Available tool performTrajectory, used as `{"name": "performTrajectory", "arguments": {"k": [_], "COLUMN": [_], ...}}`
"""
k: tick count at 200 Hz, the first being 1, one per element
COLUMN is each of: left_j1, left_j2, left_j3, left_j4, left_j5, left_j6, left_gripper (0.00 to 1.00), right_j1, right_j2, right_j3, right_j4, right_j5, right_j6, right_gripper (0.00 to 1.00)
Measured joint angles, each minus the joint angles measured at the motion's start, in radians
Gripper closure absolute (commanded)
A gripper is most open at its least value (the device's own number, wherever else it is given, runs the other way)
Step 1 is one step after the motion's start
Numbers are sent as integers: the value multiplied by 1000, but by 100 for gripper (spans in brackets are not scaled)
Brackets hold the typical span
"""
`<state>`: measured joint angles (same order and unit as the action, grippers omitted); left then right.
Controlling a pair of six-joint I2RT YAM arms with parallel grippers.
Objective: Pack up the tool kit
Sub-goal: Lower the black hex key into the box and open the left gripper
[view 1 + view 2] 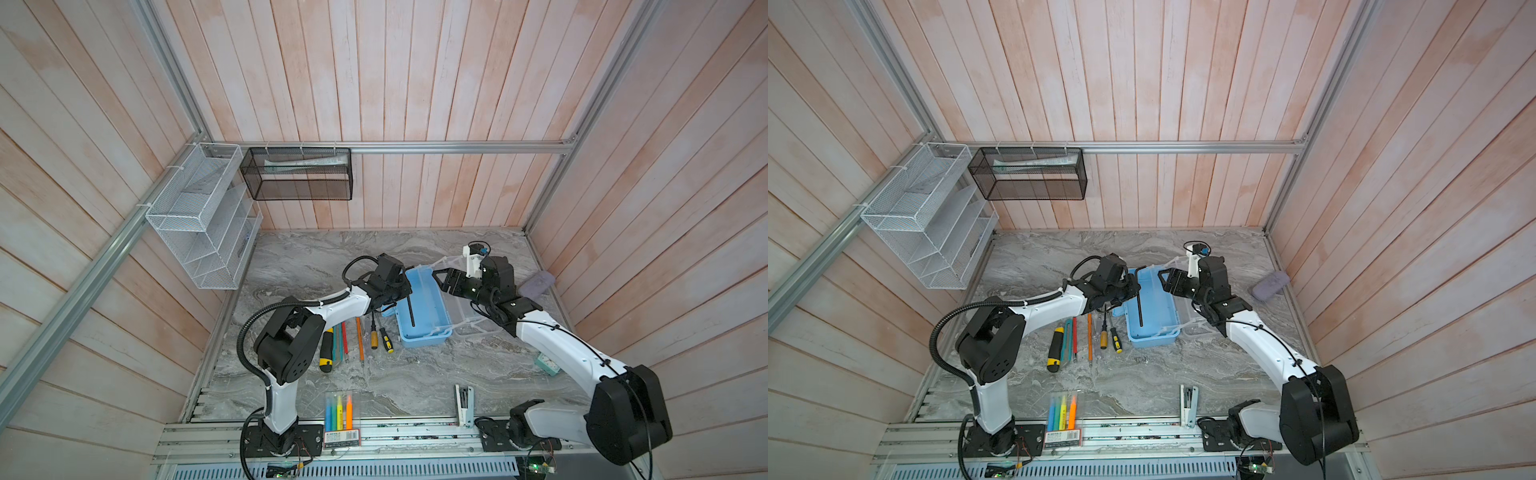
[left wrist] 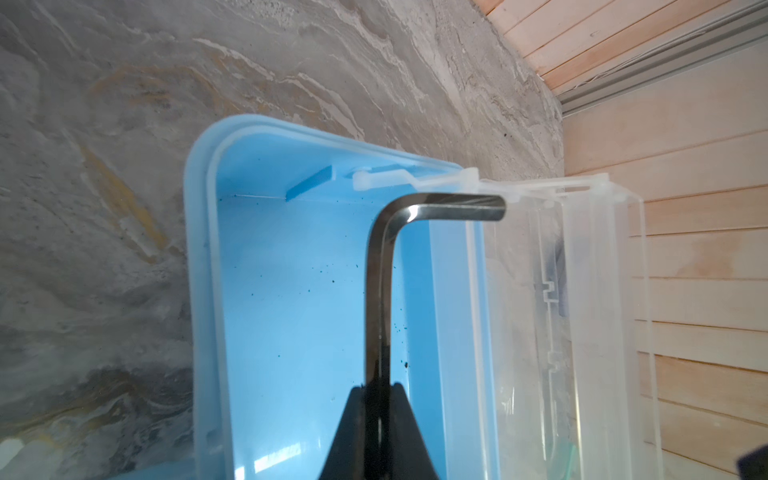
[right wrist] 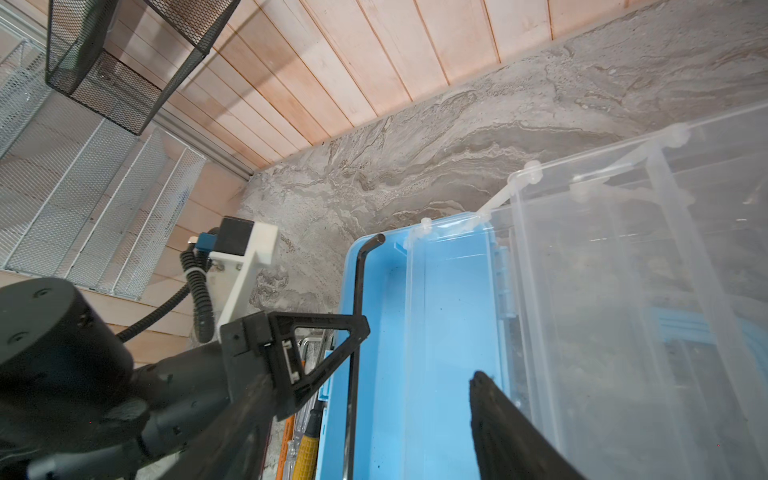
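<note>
The hex key (image 1: 411,309) still hangs clear above the box's blue bottom, so my left gripper will go down into the box and release it next.
The light blue tool kit box (image 1: 432,328) (image 1: 1156,332) stands open mid-table, its clear lid (image 1: 469,322) (image 3: 623,291) folded out to the right. My left gripper (image 1: 405,291) (image 2: 379,388) is shut on a long black hex key (image 1: 411,309) (image 2: 378,282), which hangs over the box interior with its bent end toward the far wall. My right gripper (image 1: 439,281) (image 1: 1163,281) stands open above the box's far right rim, holding nothing. On the table left of the box lie a yellow-black utility knife (image 1: 326,351) and several screwdrivers (image 1: 375,333).
A clear pack of highlighters (image 1: 340,411) and a white stapler (image 1: 464,405) lie near the front edge. A grey-purple object (image 1: 538,284) and a small green box (image 1: 547,363) sit at the right. A white (image 1: 199,216) and a black (image 1: 299,174) wire basket hang on the walls.
</note>
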<state>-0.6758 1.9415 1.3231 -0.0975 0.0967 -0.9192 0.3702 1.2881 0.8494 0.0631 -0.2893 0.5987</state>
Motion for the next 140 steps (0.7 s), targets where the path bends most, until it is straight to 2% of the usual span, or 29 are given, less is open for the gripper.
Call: {"name": "performTrajectory", "arguments": {"k": [49, 60, 73, 140], "left_j1": [-17, -19, -20, -19], "left_j2": [35, 35, 37, 77], "left_j3": [36, 37, 37, 50], "left_j4": [-18, -18, -18, -15], "left_j5": [0, 0, 0, 4], "left_j6": [-10, -10, -9, -4], "left_gripper": [100, 92, 87, 76], "right_j1": [0, 0, 0, 0], "right_j2": [-6, -7, -6, 1], "right_j3": [-21, -25, -26, -26], "right_j4": [19, 22, 21, 21], "right_j5": [-9, -9, -10, -12], "right_j6": [4, 4, 4, 4], "right_gripper": [27, 27, 27, 27]}}
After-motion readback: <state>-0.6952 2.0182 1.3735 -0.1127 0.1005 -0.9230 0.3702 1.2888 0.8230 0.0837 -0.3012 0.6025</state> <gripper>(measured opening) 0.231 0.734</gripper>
